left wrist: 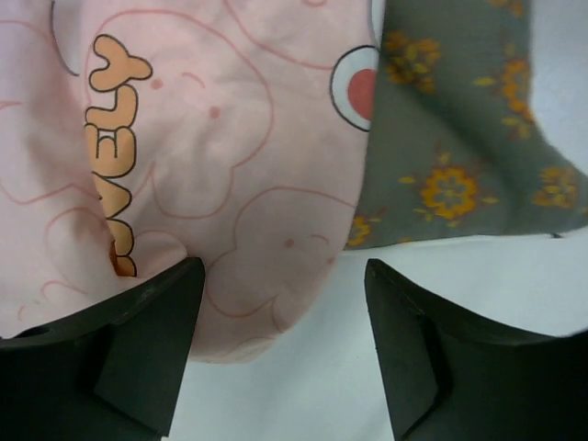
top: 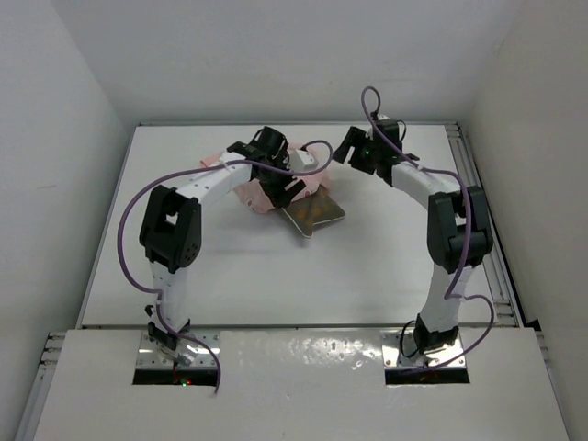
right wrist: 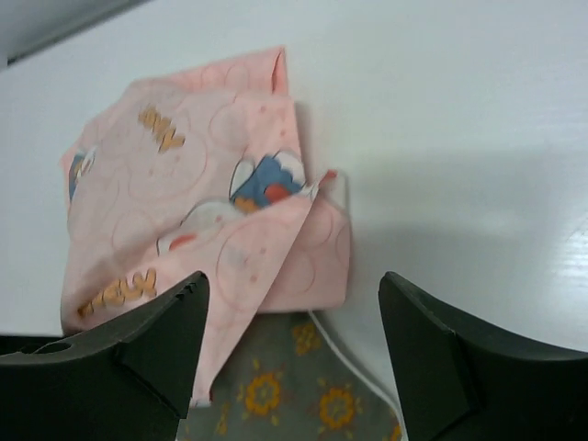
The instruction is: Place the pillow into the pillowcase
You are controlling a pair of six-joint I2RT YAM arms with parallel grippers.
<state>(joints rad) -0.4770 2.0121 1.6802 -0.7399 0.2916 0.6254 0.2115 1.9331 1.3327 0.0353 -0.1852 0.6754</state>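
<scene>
My left gripper moves down to the pillowcase next, before it should close, since the pillowcase's edge (left wrist: 264, 323) still lies below its open fingers.
The pink printed pillowcase (top: 255, 195) lies crumpled at the back middle of the table, and the grey-olive pillow (top: 315, 212) sticks out of it to the right. In the left wrist view my left gripper (left wrist: 285, 308) is open just above the table; the pillowcase (left wrist: 202, 147) hem lies against its left finger and the flowered pillow (left wrist: 450, 147) is beyond. My right gripper (right wrist: 294, 317) is open above the table (right wrist: 294, 395), beside the pillowcase (right wrist: 202, 184). Seen from above, the left gripper (top: 278, 184) is over the cloth and the right gripper (top: 349, 147) is to the right of it.
The white table (top: 386, 266) is walled by white panels on the left, back and right. A metal rail (top: 482, 202) runs along its right edge. Purple cables (top: 138, 202) loop off both arms.
</scene>
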